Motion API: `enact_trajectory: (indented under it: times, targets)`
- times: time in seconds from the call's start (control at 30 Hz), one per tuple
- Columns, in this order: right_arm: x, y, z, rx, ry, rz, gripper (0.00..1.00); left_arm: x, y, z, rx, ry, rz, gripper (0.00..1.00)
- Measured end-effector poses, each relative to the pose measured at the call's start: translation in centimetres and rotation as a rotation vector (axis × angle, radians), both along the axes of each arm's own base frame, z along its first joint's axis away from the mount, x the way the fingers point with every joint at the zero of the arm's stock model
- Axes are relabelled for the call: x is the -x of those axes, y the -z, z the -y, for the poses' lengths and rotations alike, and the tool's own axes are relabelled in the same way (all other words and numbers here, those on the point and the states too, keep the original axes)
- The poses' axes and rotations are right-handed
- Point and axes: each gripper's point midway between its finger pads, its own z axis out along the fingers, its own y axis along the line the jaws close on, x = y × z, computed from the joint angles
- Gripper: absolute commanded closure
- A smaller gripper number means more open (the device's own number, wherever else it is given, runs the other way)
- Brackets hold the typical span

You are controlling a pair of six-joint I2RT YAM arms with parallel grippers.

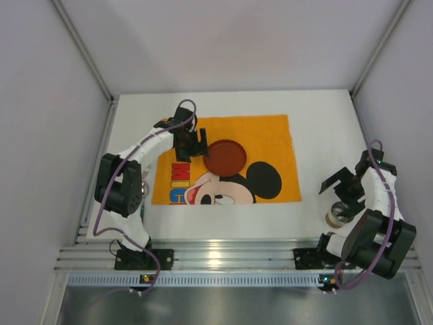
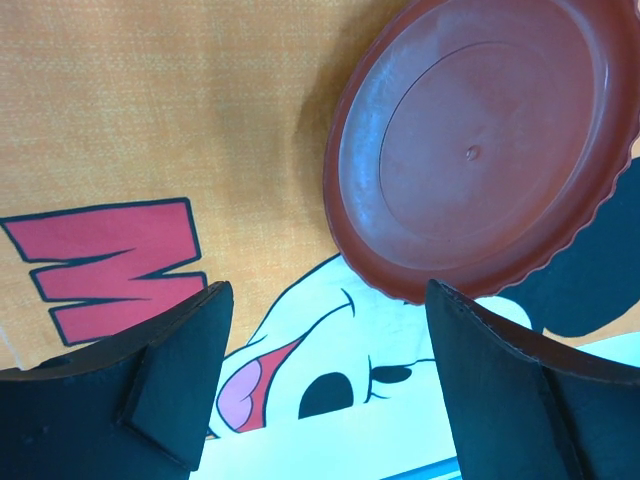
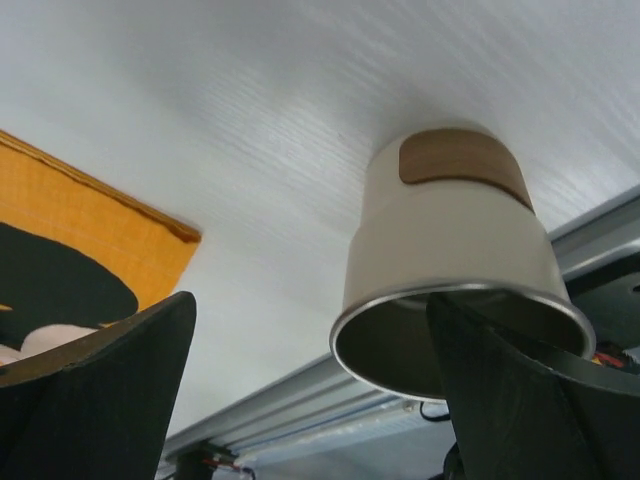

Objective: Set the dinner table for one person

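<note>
My right gripper needs to go slightly lower and outward next, then close across the cup rim's cloth-side edge (image 1: 337, 206) (image 3: 338, 334), since one finger overlaps the cup's opening and the other stays outside.
A red-brown round plate (image 1: 225, 157) lies on the orange Mickey Mouse cloth (image 1: 270, 135) in the middle of the white dinner table (image 1: 318, 115). My left gripper (image 1: 200, 144) is open and empty just left of the plate. In the left wrist view the plate (image 2: 480, 140) is ahead, beyond the open gripper (image 2: 320, 385). A white cup with a metal rim (image 1: 335, 217) stands on the table's near right. My right gripper (image 1: 344, 196) is open over it. In the right wrist view the cup (image 3: 450, 250) lies by the right finger (image 3: 520, 400), whose tip overlaps the rim; the gripper (image 3: 310, 390) is open.
The cloth (image 2: 150, 100) shows red letters and Mickey's face under the left gripper. Its corner (image 3: 70, 220) shows in the right wrist view. An aluminium rail (image 1: 223, 257) runs along the near edge. Grey walls close in the table on three sides.
</note>
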Motion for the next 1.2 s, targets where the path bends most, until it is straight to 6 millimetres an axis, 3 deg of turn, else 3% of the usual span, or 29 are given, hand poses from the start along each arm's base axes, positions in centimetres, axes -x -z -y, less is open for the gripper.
enact_trajectory:
  times: [0.07,0.2,0.37,0.43,0.53,0.57,0.63,0.7,0.73,0.83,0.97,1.1,1.2]
  targets:
    - [-0.8,0.2,0.6,0.023,0.007,0.025,0.06,0.2,-0.2,-0.3,-0.006,0.005,-0.001,0.18]
    - [-2.1,0.6,1.3,0.045,0.015,0.055,0.29,0.3,-0.7,-1.0,-0.017,0.005,0.002,0.17]
    - [-2.6,1.1,1.7,0.058,0.013,0.052,0.3,0.1,-1.0,-1.9,-0.027,-0.004,0.011,0.18]
    - [-2.6,1.2,1.7,0.069,-0.001,0.046,0.36,0.1,-1.0,-2.3,-0.029,-0.011,0.01,0.18]
    - [-2.5,1.3,1.8,0.084,-0.024,0.042,0.51,0.3,-0.8,-2.7,-0.033,-0.019,0.005,0.18]
    - [-2.6,1.3,1.8,0.088,-0.031,0.042,0.63,0.4,-0.7,-2.9,-0.034,-0.022,0.003,0.18]
    - [-2.7,1.4,1.7,0.091,-0.041,0.043,0.74,0.5,-0.6,-3.0,-0.035,-0.023,-0.001,0.18]
    - [-2.9,1.6,1.7,0.092,-0.055,0.043,0.95,0.6,-0.4,-3.0,-0.036,-0.024,-0.006,0.18]
    - [-3.1,1.6,1.6,0.092,-0.06,0.04,1.0,0.6,-0.4,-3.0,-0.036,-0.024,-0.007,0.18]
    - [-4.4,0.6,1.9,0.121,-0.078,0.055,1.0,0.8,-0.2,-3.1,-0.038,-0.024,-0.013,0.18]
    - [-9.2,-3.6,2.7,0.192,-0.1,0.159,1.0,0.9,-0.2,-3.1,-0.039,-0.024,-0.014,0.18]
    - [-18.3,-12.6,2.8,0.308,-0.129,0.403,1.0,0.9,-0.7,-3.2,-0.041,-0.026,-0.001,0.16]
    - [-25.3,-19.2,-0.2,0.35,-0.203,0.585,1.0,0.8,-1.3,-3.5,-0.052,-0.034,0.019,0.14]
